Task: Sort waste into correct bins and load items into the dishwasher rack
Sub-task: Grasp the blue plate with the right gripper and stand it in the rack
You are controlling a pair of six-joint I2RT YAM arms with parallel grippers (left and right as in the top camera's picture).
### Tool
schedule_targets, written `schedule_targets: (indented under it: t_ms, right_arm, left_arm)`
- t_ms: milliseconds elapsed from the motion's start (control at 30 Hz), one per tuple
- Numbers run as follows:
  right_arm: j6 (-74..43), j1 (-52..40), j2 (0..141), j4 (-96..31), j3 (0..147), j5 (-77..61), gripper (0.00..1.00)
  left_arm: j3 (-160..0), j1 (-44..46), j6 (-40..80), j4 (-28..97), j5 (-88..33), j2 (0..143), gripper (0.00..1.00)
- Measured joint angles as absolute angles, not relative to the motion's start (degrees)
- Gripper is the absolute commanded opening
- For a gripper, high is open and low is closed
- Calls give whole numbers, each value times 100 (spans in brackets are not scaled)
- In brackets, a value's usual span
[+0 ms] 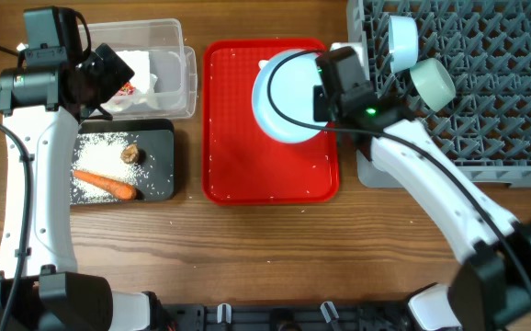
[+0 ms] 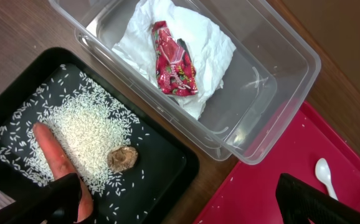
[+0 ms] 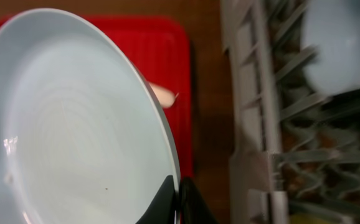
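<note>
The rack (image 1: 486, 101) slots past the bowls are empty, to the right of my right gripper in the overhead view. My right gripper will carry the plate there, tilt outward and release it.
My right gripper (image 1: 325, 92) is shut on the right rim of the pale blue plate (image 1: 287, 97), which hangs tilted over the red tray (image 1: 247, 156). In the right wrist view the two fingers pinch the plate (image 3: 74, 124) edge at my right gripper (image 3: 179, 190). The grey dishwasher rack (image 1: 486, 101) holds a pale blue bowl (image 1: 401, 39) and a mint-green bowl (image 1: 433, 83). My left gripper (image 2: 180, 205) stands open above the black tray (image 2: 167, 162), which holds rice (image 2: 86, 130), a brown lump (image 2: 122, 158) and a carrot piece (image 2: 55, 155). Napkins (image 2: 211, 43) and a red wrapper (image 2: 174, 62) lie in the clear tub (image 2: 279, 68).
A white spoon (image 2: 324, 174) lies on the red tray (image 2: 261, 193), with a few stray rice grains around it. The rack's near wall (image 3: 261, 124) stands just right of the held plate. Bare wooden table shows in front of the trays.
</note>
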State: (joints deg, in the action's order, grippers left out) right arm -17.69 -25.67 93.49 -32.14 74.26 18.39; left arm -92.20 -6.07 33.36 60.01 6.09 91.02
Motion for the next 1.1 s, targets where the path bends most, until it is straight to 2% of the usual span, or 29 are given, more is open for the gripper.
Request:
schedule_targets:
  t_ms: [200,333,433,600,767,900,967,1100]
  right_arm:
    - [-1308,-2405,8121,-2829,7415,4086,4]
    - [-829,-1267,7389,-2025,7397,4694,4]
    - [-130,-373,7406,-1448,7393,4834,4]
    - [1404,561,8300,-652,7393,4622,4]
    - [2882,607,9441,467,7347,4298,4]
    - [4252,607,10291,2241,7310,4195,4]
    - [4584,607,10466,2943,7299,4132,4]
    - [4858,611,10731,3002,7299,3610,4]
  left_arm:
    - [-9220,-607,3336,6003,607,9102,100]
    - [-9220,-607,3336,6001,607,9102,100]
    - [-9220,-607,3336,6001,607,9102,100]
    - [-9220,-607,3336,5996,609,9102,100]
    - [-9220,-607,3336,5990,607,9107,100]
    - [-9220,-607,3336,6005,607,9107,100]
    - [-9220,-607,3336,5994,607,9107,100]
    - [-9220,-607,3336,6001,607,9107,100]
